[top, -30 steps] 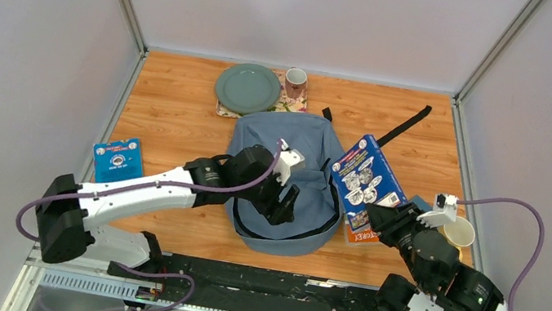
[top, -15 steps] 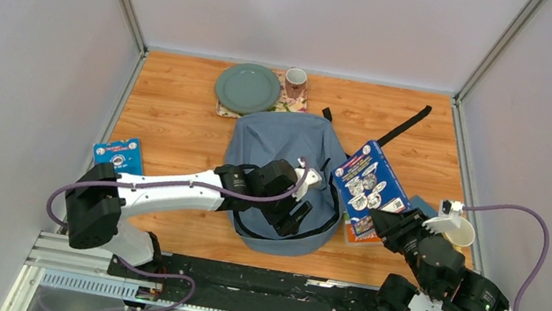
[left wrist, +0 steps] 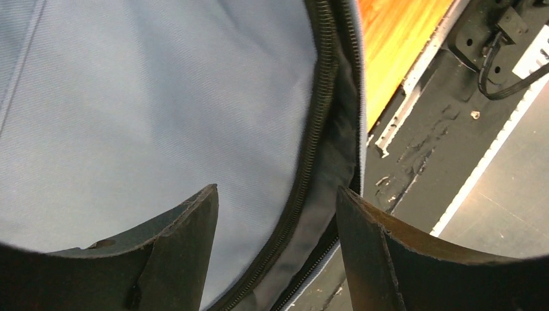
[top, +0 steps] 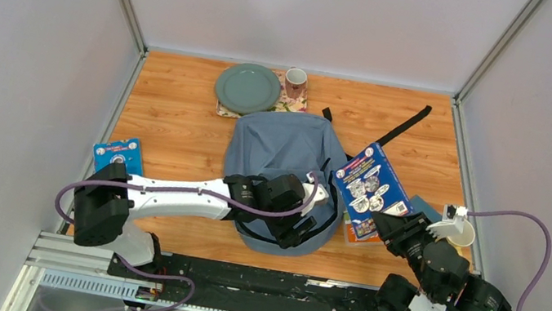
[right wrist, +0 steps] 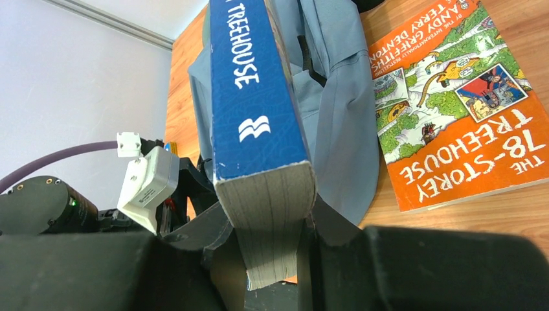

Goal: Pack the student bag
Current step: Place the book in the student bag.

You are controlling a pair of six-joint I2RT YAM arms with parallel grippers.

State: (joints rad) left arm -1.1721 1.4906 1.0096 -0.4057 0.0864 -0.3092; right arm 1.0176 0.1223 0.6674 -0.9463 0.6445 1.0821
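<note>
My left gripper will lower onto the bag's zip edge point(left wrist: 289, 217) next and close, since that edge runs between my open fingers beside the bag's gaping opening.
The student bag point(top: 282, 144), grey-blue with a dark zip point(left wrist: 317, 110), lies flat mid-table. My left gripper point(top: 299, 230) point(left wrist: 275, 189) hovers open over the bag's near edge. Its fingers straddle the zip and the gaping rim without touching either. My right gripper point(top: 392, 227) point(right wrist: 272, 241) is shut on the bottom end of a thick blue book point(top: 371, 186) point(right wrist: 252, 97). It holds the book tilted up beside the bag's right side. Under it an orange book point(top: 357, 233) point(right wrist: 453, 110) lies flat on the table.
A green plate point(top: 247, 88) and a mug point(top: 295, 82) stand on a floral mat at the back. A small blue book point(top: 117, 157) lies at the left, and a yellow mug point(top: 460, 232) sits by my right wrist. The bag's black strap point(top: 405, 125) trails to the back right.
My left gripper has slid across the bag toward its near right edge. My right arm has drawn back a little with the blue book still in its grip.
</note>
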